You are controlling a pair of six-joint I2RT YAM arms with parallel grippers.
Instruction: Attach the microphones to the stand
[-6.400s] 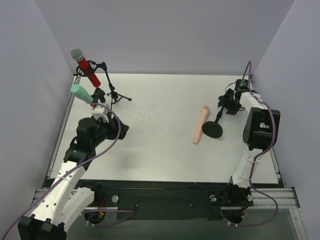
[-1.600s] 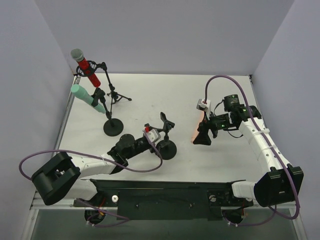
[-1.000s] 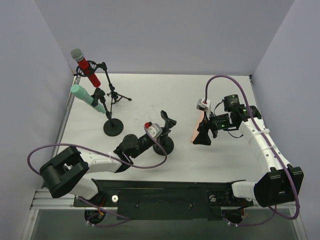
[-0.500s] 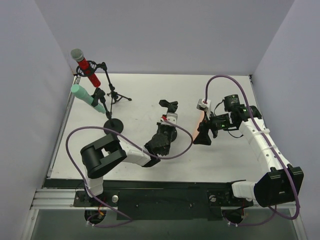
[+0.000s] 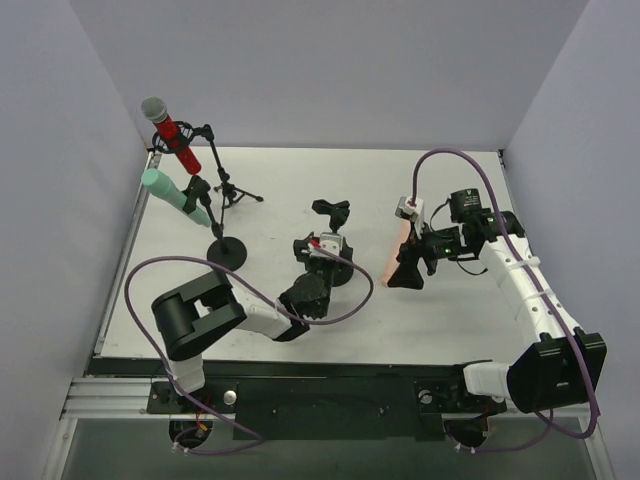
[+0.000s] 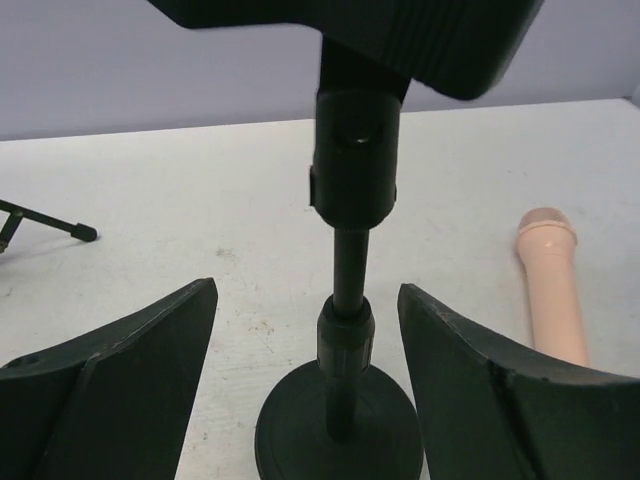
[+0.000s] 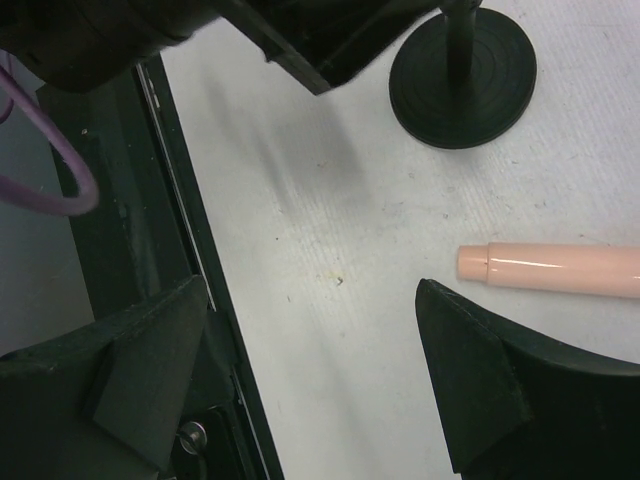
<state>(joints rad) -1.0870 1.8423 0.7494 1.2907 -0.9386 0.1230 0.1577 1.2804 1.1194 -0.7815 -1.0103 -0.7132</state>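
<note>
The pink microphone lies crosswise, so the right gripper should go down and outward and turn onto the pink microphone's handle near the tail (image 7: 560, 268).
The red microphone (image 5: 172, 131) sits in a tripod stand (image 5: 226, 188) at the back left. The mint-green microphone (image 5: 170, 192) sits in a round-base stand (image 5: 228, 252) beside it. A third black stand with an empty clip (image 5: 332, 209) stands mid-table. My left gripper (image 5: 318, 250) is open, its fingers either side of that stand's pole (image 6: 346, 300) above the round base (image 6: 300, 435), not touching it. The peach-pink microphone (image 5: 401, 240) lies on the table, also in the left wrist view (image 6: 551, 290) and right wrist view (image 7: 560, 270). My right gripper (image 5: 405, 272) is open and empty beside its tail end (image 7: 312, 290).
The white table (image 5: 300, 190) is walled at the left, back and right. A black rail (image 7: 190, 270) runs along its near edge, close under my right gripper. A tripod leg (image 6: 50, 222) shows to the left of the third stand. The stand's base (image 7: 462, 80) lies left of the pink microphone.
My left arm has folded in and swung towards mid-table, and the empty stand has gone from the right of the pink microphone to its left. The right arm has reached out towards the pink microphone.
</note>
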